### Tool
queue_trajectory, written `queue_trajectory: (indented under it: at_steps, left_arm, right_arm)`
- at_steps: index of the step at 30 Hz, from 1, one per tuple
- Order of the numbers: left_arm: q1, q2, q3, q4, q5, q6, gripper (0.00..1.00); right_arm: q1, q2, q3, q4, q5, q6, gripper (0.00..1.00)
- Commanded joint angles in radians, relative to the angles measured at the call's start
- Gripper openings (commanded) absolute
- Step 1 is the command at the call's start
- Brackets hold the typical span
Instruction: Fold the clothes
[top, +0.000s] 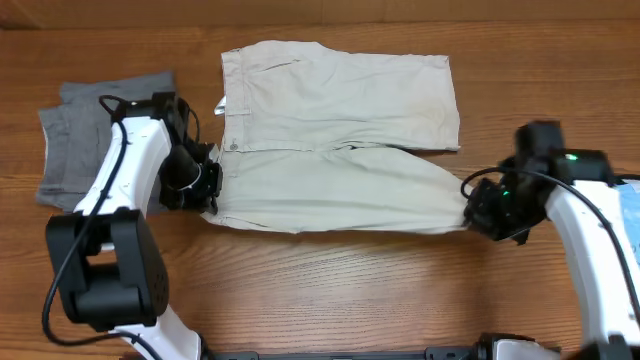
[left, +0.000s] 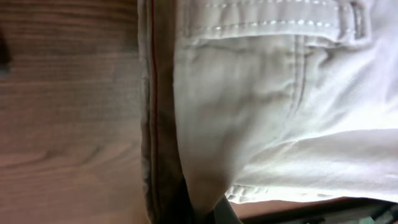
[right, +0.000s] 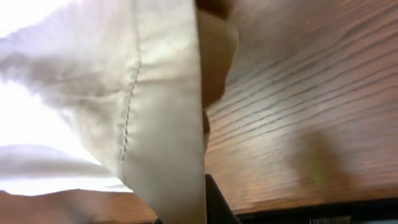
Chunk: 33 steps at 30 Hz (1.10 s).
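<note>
I will move my left gripper back and to the left in the overhead view next and then let go of the near waistband corner, because bare table in front (top: 203, 232) leaves room.
The clothes, pale beige shorts (top: 340, 130), lie spread across the table's middle with the waistband to the left and the legs to the right. My left gripper (top: 208, 190) is shut on the near waistband corner, and the left wrist view shows the seamed cloth (left: 249, 124) running down into the jaws. My right gripper (top: 478, 208) is shut on the hem of the near leg. In the right wrist view that hem (right: 161, 137) is pinched at the bottom of the frame against a dark finger (right: 217, 202).
Folded darker grey shorts (top: 70, 140) lie at the far left, partly under the left arm. A light-blue item (top: 630, 215) shows at the right edge behind the right arm. Bare wooden table (top: 350, 290) runs along the front.
</note>
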Motion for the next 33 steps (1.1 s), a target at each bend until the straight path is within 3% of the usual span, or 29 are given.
queue_trajectory:
  at_steps: [1, 8, 14, 15, 17, 18, 23, 26, 32, 33]
  left_arm:
    - [0.014, -0.076, 0.027, -0.034, -0.092, 0.028, 0.04]
    - [0.014, -0.135, 0.024, -0.107, -0.114, 0.027, 0.04]
    - [0.014, -0.141, 0.024, -0.117, -0.149, 0.019, 0.04]
    - [0.014, -0.141, 0.024, -0.116, -0.161, 0.018, 0.04]
    - [0.014, -0.141, 0.024, -0.116, -0.196, 0.0, 0.04]
    - [0.014, -0.141, 0.024, -0.116, -0.222, -0.016, 0.05]
    - [0.016, -0.141, 0.024, -0.111, -0.294, -0.056, 0.1]
    - [0.016, -0.141, 0.024, -0.109, -0.302, -0.056, 0.2]
    - [0.016, -0.141, 0.024, -0.101, -0.346, -0.09, 0.56]
    - [0.016, -0.141, 0.024, -0.09, -0.335, -0.09, 0.57]
  right_arm:
    - [-0.016, -0.027, 0.008, -0.05, 0.137, 0.022, 0.04]
    - [-0.016, -0.027, -0.028, -0.123, 0.094, 0.021, 0.04]
    - [-0.015, -0.027, -0.028, -0.154, -0.01, -0.073, 0.1]
    - [-0.015, -0.027, -0.028, -0.165, -0.031, -0.088, 0.17]
    - [-0.015, -0.027, -0.028, -0.176, -0.04, -0.106, 0.59]
    - [-0.015, -0.027, -0.028, -0.171, -0.033, -0.106, 0.68]
    - [-0.015, -0.026, -0.028, -0.033, -0.026, -0.073, 0.75]
    - [-0.015, -0.023, -0.029, 0.089, -0.026, -0.027, 0.77]
    - [-0.015, 0.032, -0.086, 0.306, -0.026, 0.009, 0.76]
    - [-0.015, 0.057, -0.108, 0.346, -0.026, 0.009, 0.77]
